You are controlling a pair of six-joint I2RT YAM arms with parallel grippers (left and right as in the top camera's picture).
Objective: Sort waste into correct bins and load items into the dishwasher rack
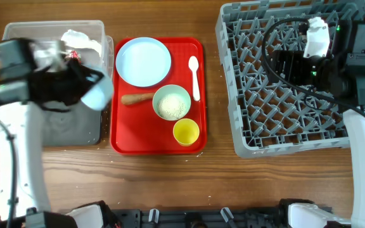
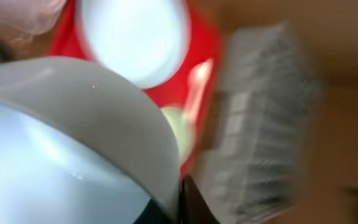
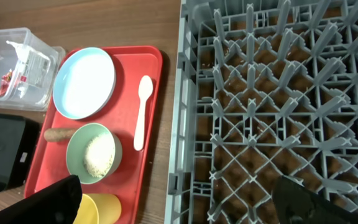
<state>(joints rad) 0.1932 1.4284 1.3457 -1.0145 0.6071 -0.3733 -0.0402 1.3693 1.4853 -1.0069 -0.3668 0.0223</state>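
The robot will next use its left gripper to carry the bowl [image 1: 99, 94] toward the yellow cup, then down onto the red tray's near corner by the black bin [image 1: 68, 130].
My left gripper [image 1: 84, 85] is shut on the rim of the small pale blue bowl [image 1: 99, 94] and holds it above the black bin [image 1: 68, 130], left of the red tray [image 1: 125, 142]. The left wrist view is motion-blurred, with the bowl [image 2: 67, 143] filling its lower left. The clear bin [image 1: 18, 30] holds the white tissue [image 1: 81, 39] and red wrapper [image 1: 73, 55]. On the tray lie the blue plate [image 1: 143, 61], white spoon [image 1: 194, 76], brown wooden handle [image 1: 136, 98], greenish bowl of rice [image 1: 172, 102] and yellow cup [image 1: 186, 132]. My right gripper [image 3: 182, 208] is open and empty over the grey rack [image 1: 233, 126].
The rack [image 3: 185, 93] stands close to the tray's right edge, with a narrow strip of wooden table between them. My left arm hides much of the black bin. Cables cross over the rack's back right.
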